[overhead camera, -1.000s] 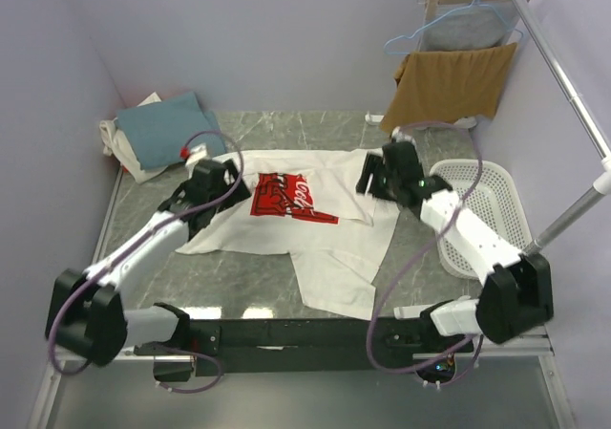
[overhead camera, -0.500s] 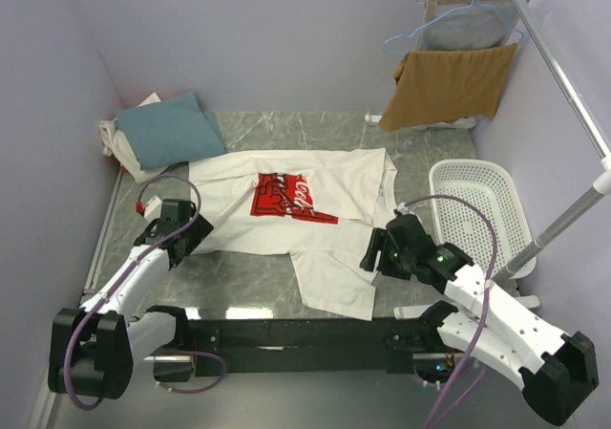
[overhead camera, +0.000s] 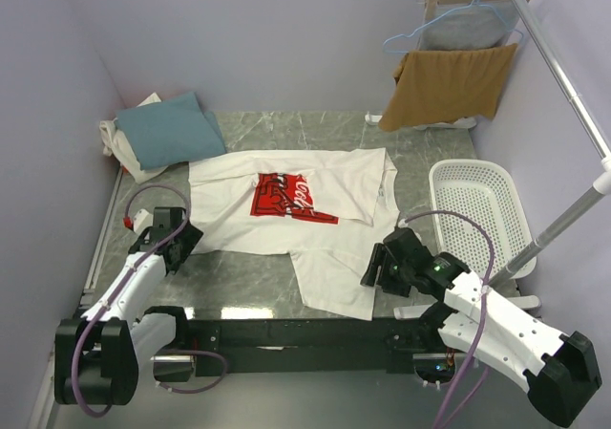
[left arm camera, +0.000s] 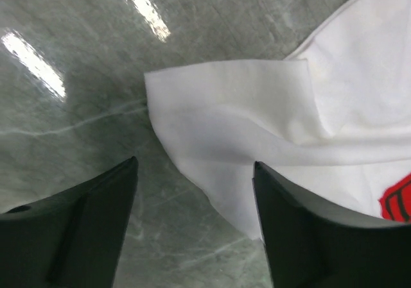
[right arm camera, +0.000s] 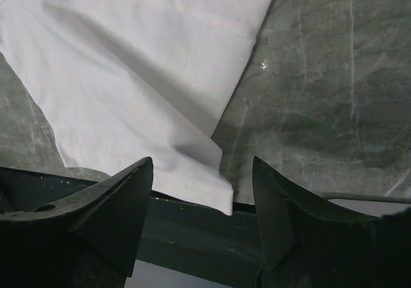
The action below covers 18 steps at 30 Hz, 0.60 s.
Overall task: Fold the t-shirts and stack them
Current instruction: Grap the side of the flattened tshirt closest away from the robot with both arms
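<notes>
My right gripper moves back and down next onto the shirt's near corner [overhead camera: 369,315] [right arm camera: 221,203] on the basket side, as it sticks out past the table edge between my open fingers.
The white t-shirt with the red chest print [overhead camera: 286,200] lies spread on the table's middle, its lower part [overhead camera: 334,276] reaching the near edge. A teal-blue shirt [overhead camera: 167,131] lies folded on an off-white one [overhead camera: 124,157] at the back left. My left gripper [overhead camera: 175,247] is open and empty, just above the table beside the white shirt's left sleeve [left arm camera: 257,127]. My right gripper [overhead camera: 375,268] is open and empty, over the shirt's near right corner [right arm camera: 192,166] at the table's front edge.
A white laundry basket [overhead camera: 477,214] stands at the right. A tan-brown cloth [overhead camera: 447,85] hangs on a rack at the back right with a grey garment on a blue hanger [overhead camera: 463,28] behind it. A metal pole [overhead camera: 563,75] runs along the right.
Both arms drew back from the shirt's upper part toward the near edge. The left gripper now sits by the left sleeve, the right by the near right corner. The shirt lies as it did before.
</notes>
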Available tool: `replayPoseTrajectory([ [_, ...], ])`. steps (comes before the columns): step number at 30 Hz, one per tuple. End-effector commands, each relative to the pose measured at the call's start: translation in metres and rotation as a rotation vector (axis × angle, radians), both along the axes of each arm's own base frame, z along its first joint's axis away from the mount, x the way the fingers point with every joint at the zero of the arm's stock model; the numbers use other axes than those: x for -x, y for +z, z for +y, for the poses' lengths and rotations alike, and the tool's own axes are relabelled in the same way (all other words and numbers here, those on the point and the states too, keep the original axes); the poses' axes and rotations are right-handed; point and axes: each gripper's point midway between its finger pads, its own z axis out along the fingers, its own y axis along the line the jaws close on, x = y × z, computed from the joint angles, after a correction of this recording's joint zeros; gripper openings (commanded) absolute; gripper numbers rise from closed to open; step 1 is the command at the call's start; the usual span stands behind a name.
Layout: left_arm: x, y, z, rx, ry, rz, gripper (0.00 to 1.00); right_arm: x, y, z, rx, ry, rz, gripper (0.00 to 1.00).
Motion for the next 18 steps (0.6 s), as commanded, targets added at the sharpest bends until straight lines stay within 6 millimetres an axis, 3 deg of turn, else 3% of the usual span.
replayPoseTrajectory([
  [1,-0.003,-0.003,0.014,-0.034,0.071,-0.006,0.68,-0.001,-0.006,-0.002,0.002,-0.052,0.001,0.69],
  [2,-0.005,-0.003,0.014,-0.037,0.064,-0.013,0.56,0.000,-0.008,-0.002,0.003,-0.053,0.005,0.69],
  [5,-0.008,-0.006,0.012,-0.030,0.048,-0.018,0.35,0.000,-0.012,-0.001,-0.004,-0.066,0.013,0.66],
  [10,-0.007,-0.003,0.011,-0.029,0.028,-0.030,0.16,0.010,-0.015,-0.004,0.020,-0.077,0.064,0.62],
  [13,-0.007,-0.004,0.006,-0.008,0.014,-0.047,0.01,0.014,-0.011,0.007,-0.038,-0.062,0.057,0.61],
  [18,-0.007,-0.005,0.001,0.007,-0.020,-0.046,0.01,0.026,-0.017,0.020,-0.085,-0.018,0.095,0.58],
])
